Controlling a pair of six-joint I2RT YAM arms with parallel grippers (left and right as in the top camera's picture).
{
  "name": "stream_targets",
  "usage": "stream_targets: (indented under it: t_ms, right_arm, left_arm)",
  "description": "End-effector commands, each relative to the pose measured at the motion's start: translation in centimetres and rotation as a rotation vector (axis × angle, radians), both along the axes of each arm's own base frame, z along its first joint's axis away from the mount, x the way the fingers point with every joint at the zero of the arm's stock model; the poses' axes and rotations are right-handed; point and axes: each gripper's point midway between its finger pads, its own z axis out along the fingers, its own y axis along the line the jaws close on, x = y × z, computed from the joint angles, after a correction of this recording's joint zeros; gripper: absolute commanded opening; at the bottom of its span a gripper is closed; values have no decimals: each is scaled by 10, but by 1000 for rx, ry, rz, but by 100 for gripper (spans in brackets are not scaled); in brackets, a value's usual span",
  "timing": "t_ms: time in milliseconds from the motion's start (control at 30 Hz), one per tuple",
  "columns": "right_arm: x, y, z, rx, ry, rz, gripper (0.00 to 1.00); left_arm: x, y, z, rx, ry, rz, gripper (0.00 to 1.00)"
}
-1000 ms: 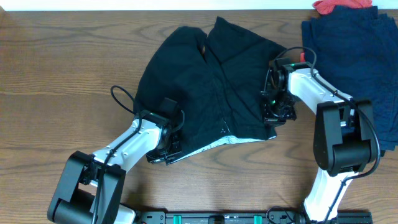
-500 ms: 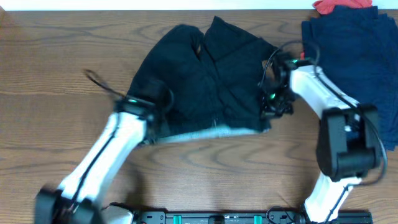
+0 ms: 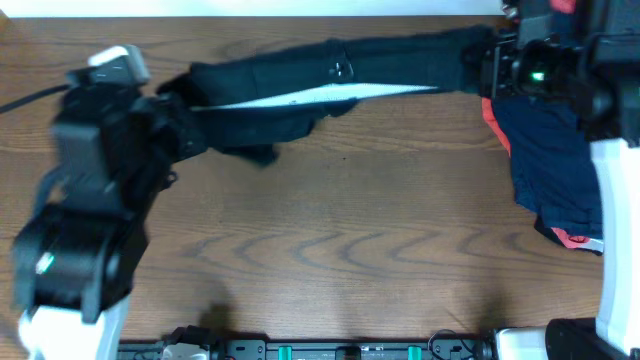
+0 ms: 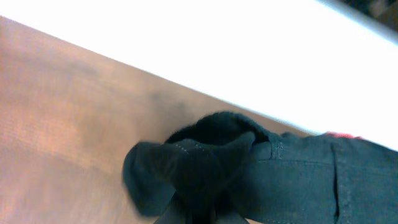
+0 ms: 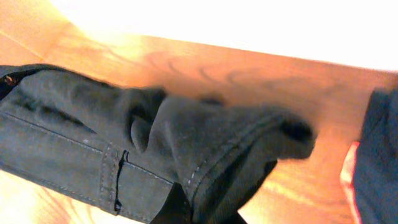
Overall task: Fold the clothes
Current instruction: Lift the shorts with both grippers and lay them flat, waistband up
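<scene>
I will next lower my right gripper outward and let go of the end of the black shorts [image 3: 330,75] on the bare wood along the table's far edge [image 3: 412,25], because the shorts hang stretched over the table.
The black shorts [image 3: 330,75] hang stretched in a long band high over the table's far part, the light inner waistband [image 3: 300,97] showing along it. My left gripper [image 3: 185,120] is shut on the left end of the shorts [image 4: 205,168]. My right gripper [image 3: 478,62] is shut on the right end [image 5: 205,155]. In both wrist views bunched black fabric covers the fingertips.
Navy blue garments [image 3: 550,165] lie at the right of the wooden table [image 3: 330,250], with red-orange fabric [image 3: 570,238] showing at their edges. Both arms are raised close to the overhead camera.
Both grippers have lifted the shorts off the table and pulled them apart into a taut band toward the far edge. The arms rose toward the camera.
</scene>
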Motion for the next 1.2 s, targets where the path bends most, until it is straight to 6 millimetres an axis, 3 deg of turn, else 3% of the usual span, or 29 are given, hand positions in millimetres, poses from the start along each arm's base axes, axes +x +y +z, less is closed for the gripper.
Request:
stream_targets:
  t_ms: [0, 133, 267, 367, 500, 633, 800, 1167]
  right_arm:
    - [-1, -59, 29, -161, -99, -206, 1]
    - [-26, -65, 58, -177, -153, -236, 1]
    - [-57, -65, 76, -174, -186, -242, 1]
    - [-76, -64, 83, -171, -201, -244, 1]
    - [-84, -64, 76, -168, -163, -246, 1]
    - [-73, -63, 48, -179, -46, -232, 1]
    - [-41, -63, 1, -196, 125, -216, 1]
    - [54, -53, -112, -207, 361, -156, 1]
  left_arm:
    - [-33, 46, 59, 90, -170, 184, 6]
    - [-69, 49, 99, 79, -300, 187, 6]
    - [-97, 52, 120, 93, -378, 183, 6]
    - [-103, 54, 115, 104, -362, 185, 6]
    - [-95, 58, 89, 133, -246, 202, 6]
    - [-78, 66, 52, 191, -74, 242, 6]
    - [-44, 62, 10, 229, 99, 228, 6]
    - [67, 52, -99, 310, 443, 193, 6]
